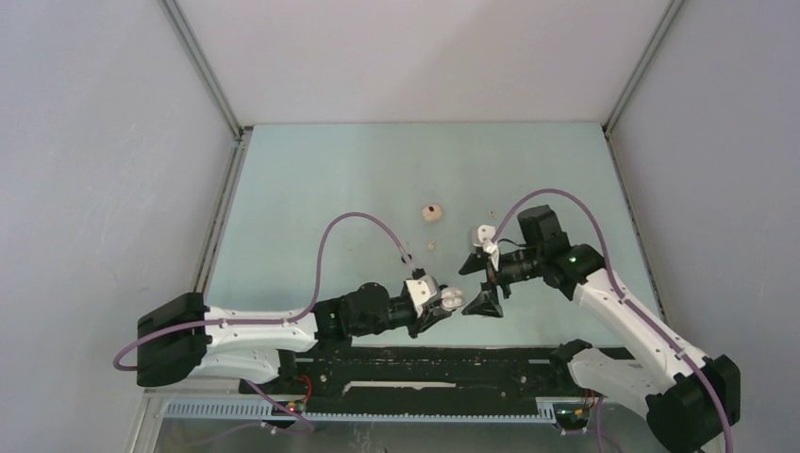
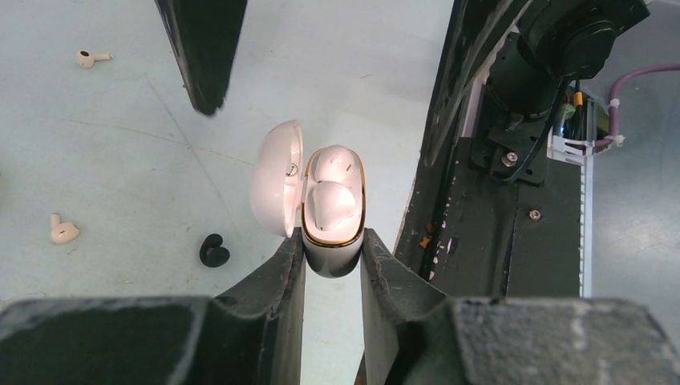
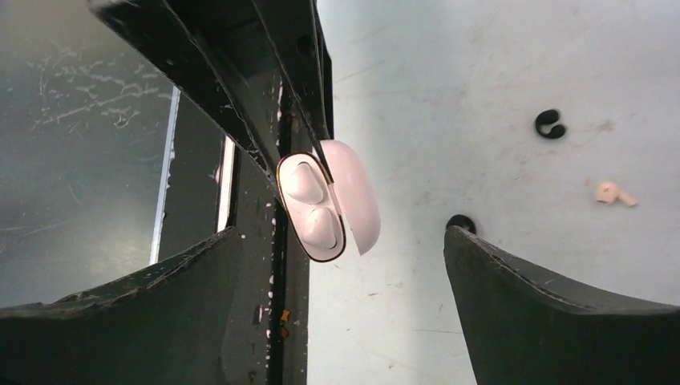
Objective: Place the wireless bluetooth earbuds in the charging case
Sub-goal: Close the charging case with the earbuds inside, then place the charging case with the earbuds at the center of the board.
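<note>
The left gripper will next move outward and to the left in the top view, then go down to the bare tabletop and let go of the case (image 2: 333,212), because both hollows of the case hold earbuds.
In the left wrist view, my left gripper (image 2: 333,241) is shut on the base of a white charging case (image 2: 333,212) with a gold rim, held off the table. Its lid (image 2: 277,176) stands open to the left. Two white earbuds (image 2: 331,202) sit in its wells. My right gripper (image 3: 345,241) is open and holds nothing, and the case (image 3: 314,210) hangs just beyond its fingertips. From above, the two grippers (image 1: 443,304) (image 1: 479,283) meet near the table's front middle. Loose earbuds lie on the table: a white stemmed one (image 2: 92,57), a beige one (image 2: 62,231) and a black one (image 2: 213,251).
A beige rounded object (image 1: 432,213) and a small beige piece (image 1: 431,245) lie mid-table. In the right wrist view a black earbud (image 3: 550,123), a beige one (image 3: 613,193) and another black one (image 3: 461,222) lie on the table. The black base rail (image 1: 443,368) runs along the near edge.
</note>
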Motion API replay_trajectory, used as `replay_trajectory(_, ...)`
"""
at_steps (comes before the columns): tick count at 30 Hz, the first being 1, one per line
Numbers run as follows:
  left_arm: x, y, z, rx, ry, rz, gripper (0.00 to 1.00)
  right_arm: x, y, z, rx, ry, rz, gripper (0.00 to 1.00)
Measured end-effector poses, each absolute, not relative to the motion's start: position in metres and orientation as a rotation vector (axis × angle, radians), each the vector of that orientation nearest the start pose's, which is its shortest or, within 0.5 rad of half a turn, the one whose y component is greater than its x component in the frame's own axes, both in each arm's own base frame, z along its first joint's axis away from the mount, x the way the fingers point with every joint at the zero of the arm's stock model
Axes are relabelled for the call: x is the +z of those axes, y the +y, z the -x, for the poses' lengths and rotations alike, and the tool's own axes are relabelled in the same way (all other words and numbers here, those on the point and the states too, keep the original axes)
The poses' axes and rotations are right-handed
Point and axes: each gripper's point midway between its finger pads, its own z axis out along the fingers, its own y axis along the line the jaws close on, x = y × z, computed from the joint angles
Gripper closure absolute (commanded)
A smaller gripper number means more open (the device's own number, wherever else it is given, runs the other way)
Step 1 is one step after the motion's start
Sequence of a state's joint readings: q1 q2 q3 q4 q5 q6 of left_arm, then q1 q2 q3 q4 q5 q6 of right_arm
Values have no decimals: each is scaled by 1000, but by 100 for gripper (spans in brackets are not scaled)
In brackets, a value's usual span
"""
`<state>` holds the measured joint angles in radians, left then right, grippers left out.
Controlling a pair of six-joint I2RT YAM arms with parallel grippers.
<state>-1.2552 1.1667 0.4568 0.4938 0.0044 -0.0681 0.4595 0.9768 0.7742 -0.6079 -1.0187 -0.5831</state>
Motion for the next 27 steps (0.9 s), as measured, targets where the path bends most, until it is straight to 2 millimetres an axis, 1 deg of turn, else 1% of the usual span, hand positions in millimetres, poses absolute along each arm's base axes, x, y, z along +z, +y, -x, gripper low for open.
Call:
replay_trajectory(2, 148, -358, -113, -932, 1560, -1068, 100, 172, 227, -140, 1123, 1625, 1476, 3)
replay_trajectory(3, 148, -358, -113, -930, 1558, -1072, 100, 170, 228, -139, 1126, 1630, 1484, 3)
replay_trajectory(6, 147, -357, -114, -919, 1561, -1073, 100, 167, 230, -135, 1124, 1613, 1518, 4)
replay_trajectory(9, 146, -356, -120, -884, 1586, -1058, 100, 166, 229, -131, 1119, 1590, 1550, 4)
replay_trajectory(12, 149, -358, -129, -847, 1619, -1016, 100, 170, 225, -128, 1093, 1552, 1570, 5)
replay_trajectory(14, 149, -357, -135, -827, 1638, -990, 100, 177, 219, -127, 1070, 1520, 1561, 5)
replay_trajectory(19, 146, -350, -147, -788, 1685, -929, 100, 190, 207, -132, 1020, 1485, 1508, 6)
replay_trajectory(23, 144, -347, -150, -782, 1709, -902, 100, 191, 207, -135, 1008, 1484, 1496, 6)
replay_trajectory(27, 143, -340, -158, -756, 1743, -839, 100, 183, 205, -140, 985, 1517, 1481, 6)
